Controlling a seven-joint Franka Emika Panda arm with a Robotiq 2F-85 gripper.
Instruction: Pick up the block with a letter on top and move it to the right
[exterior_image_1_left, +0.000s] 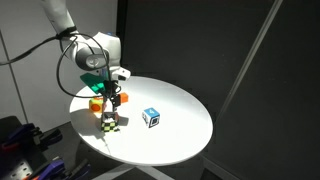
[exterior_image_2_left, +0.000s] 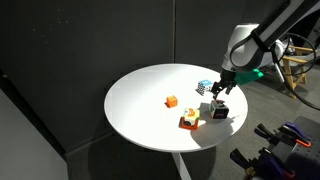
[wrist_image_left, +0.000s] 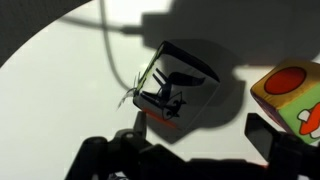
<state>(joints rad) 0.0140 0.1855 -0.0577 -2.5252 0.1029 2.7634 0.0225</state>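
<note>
The block (exterior_image_1_left: 109, 121) (wrist_image_left: 177, 86) is nearer one open finger, so I should lower my gripper and shift it slightly away from the yellow-and-red cube before I close around the block.
The block with an animal drawing on top (wrist_image_left: 176, 90) is a small cube with a white top, black markings and dark sides, one with yellow-green checks. It sits on the round white table (exterior_image_1_left: 180, 135) and shows in both exterior views (exterior_image_1_left: 110, 123) (exterior_image_2_left: 220, 110). My gripper (wrist_image_left: 180, 150) hangs just above it with its fingers apart, one on each side, not touching the block. It also shows in both exterior views (exterior_image_1_left: 109, 106) (exterior_image_2_left: 221, 93).
A yellow-and-red cube (wrist_image_left: 296, 95) (exterior_image_2_left: 189, 120) lies close beside the block. A blue-and-white cube (exterior_image_1_left: 151, 117) (exterior_image_2_left: 204, 87) and a small orange cube (exterior_image_2_left: 171, 101) stand nearby. The block lies near the table's edge (exterior_image_2_left: 235, 125). A dark curtain hangs behind.
</note>
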